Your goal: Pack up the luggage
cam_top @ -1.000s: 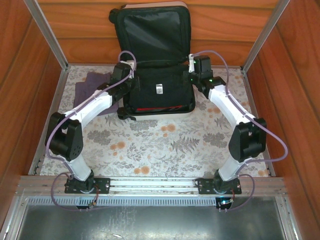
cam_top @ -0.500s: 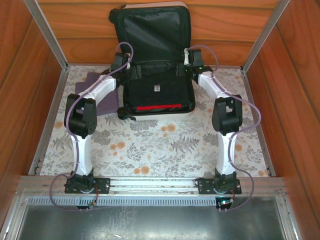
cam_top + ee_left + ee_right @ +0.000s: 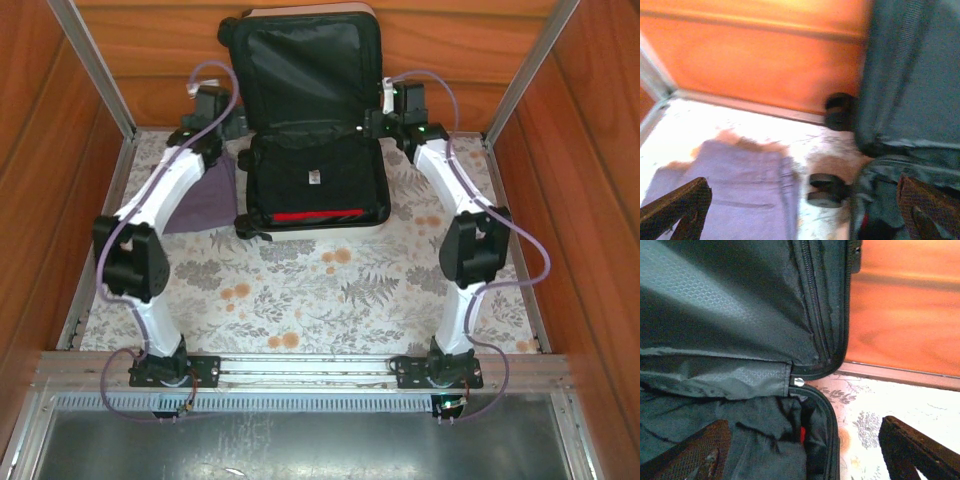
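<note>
My left gripper needs to move back and down next and close on the near part of the purple cloth. That part is below it, closer to my base, and still outside the luggage point(image 3: 312, 190).
The luggage point(image 3: 312, 190) lies open at the back of the table, its lid point(image 3: 300, 60) leaning on the rear wall. A folded black garment and a red strip show in the lower half. My left gripper point(image 3: 222, 122) hovers open just left of the luggage's hinge, by its black wheels point(image 3: 827, 190). Its fingers point(image 3: 675, 210) stand wide apart over a folded purple cloth point(image 3: 725, 190), with nothing between them. My right gripper point(image 3: 375, 125) is open at the right hinge corner. In the right wrist view the luggage rim point(image 3: 832, 440) runs between the spread fingers point(image 3: 920, 450), which touch nothing.
The purple cloth point(image 3: 195, 205) lies flat on the floral mat point(image 3: 320, 290) to the left of the luggage. Wooden walls point(image 3: 50, 200) and metal frame posts point(image 3: 95, 60) close in the back and both sides. The mat in front of the luggage is bare.
Both grippers have gone from shut to open. The left arm has swung left, off the luggage and over the purple cloth. The right gripper has drawn back to the right hinge corner.
</note>
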